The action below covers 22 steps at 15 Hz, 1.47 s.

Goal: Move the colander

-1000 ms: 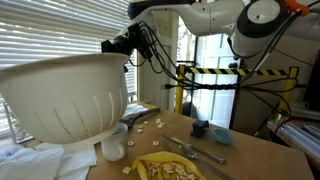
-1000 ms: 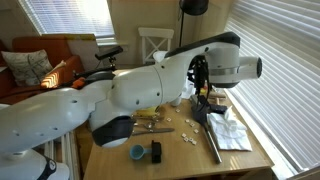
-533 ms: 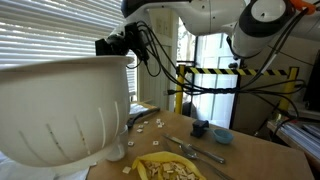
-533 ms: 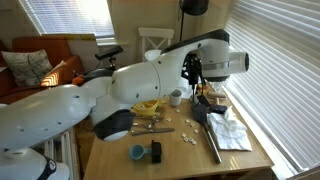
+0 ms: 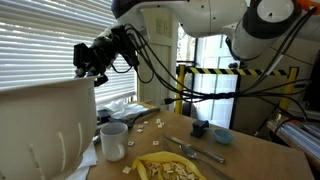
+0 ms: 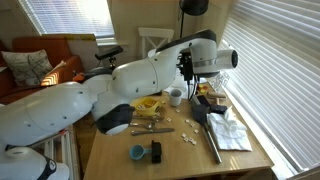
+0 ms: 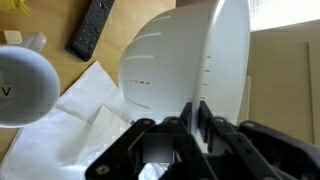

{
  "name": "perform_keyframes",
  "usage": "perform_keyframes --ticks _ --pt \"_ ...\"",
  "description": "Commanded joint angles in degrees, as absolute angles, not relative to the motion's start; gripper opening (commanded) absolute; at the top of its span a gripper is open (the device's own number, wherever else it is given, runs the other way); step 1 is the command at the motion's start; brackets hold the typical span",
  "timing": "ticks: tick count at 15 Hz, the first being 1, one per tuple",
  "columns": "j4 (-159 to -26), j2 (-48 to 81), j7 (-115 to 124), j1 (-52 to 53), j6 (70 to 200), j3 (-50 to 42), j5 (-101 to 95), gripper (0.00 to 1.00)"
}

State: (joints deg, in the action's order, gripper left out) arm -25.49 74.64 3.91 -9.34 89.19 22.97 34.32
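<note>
The robot's gripper still holds the colander (image 5: 45,125) in the air and next needs to lower it toward the table and release the colander's rim, because the white paper (image 5: 88,160) beside the mug is below the gripper.
The colander (image 5: 45,125) is a large white slotted bowl, held in the air at the near left of an exterior view. My gripper (image 5: 90,68) is shut on its rim from above. In the wrist view the two black fingers (image 7: 185,112) pinch the rim's edge, and the colander's slotted outer wall (image 7: 185,55) fills the middle of the frame, tilted on its side. In an exterior view the gripper (image 6: 187,66) is above the table's far end, with the colander (image 6: 215,58) beside it.
On the wooden table (image 5: 250,155) are a white mug (image 5: 113,140), a yellow bowl (image 5: 170,168), a fork (image 5: 200,151), a blue measuring cup (image 5: 222,135) and a small black object (image 5: 200,128). Below the colander lie white paper (image 7: 85,105) and a remote (image 7: 95,28). Blinds stand close by.
The gripper has carried the colander to the left in the exterior view and away from over the mug, which now stands fully in sight. The grip is unchanged.
</note>
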Motion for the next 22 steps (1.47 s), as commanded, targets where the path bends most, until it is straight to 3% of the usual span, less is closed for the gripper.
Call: perform_keyframes --ticks 1,16,17,19,22 --pt "-25.49 75.56 2.47 -8.54 94.86 22.15 34.78 0.02" --pt "-26.27 77.76 2.83 -8.59 98.88 18.46 30.76 0.02" --pt "-26.42 77.62 3.02 -8.69 98.25 18.46 30.55 0.34" --pt "-26.58 77.31 3.07 -8.79 96.94 18.38 30.04 0.41" --pt "-26.36 76.60 2.71 -8.95 94.71 18.66 29.38 0.61"
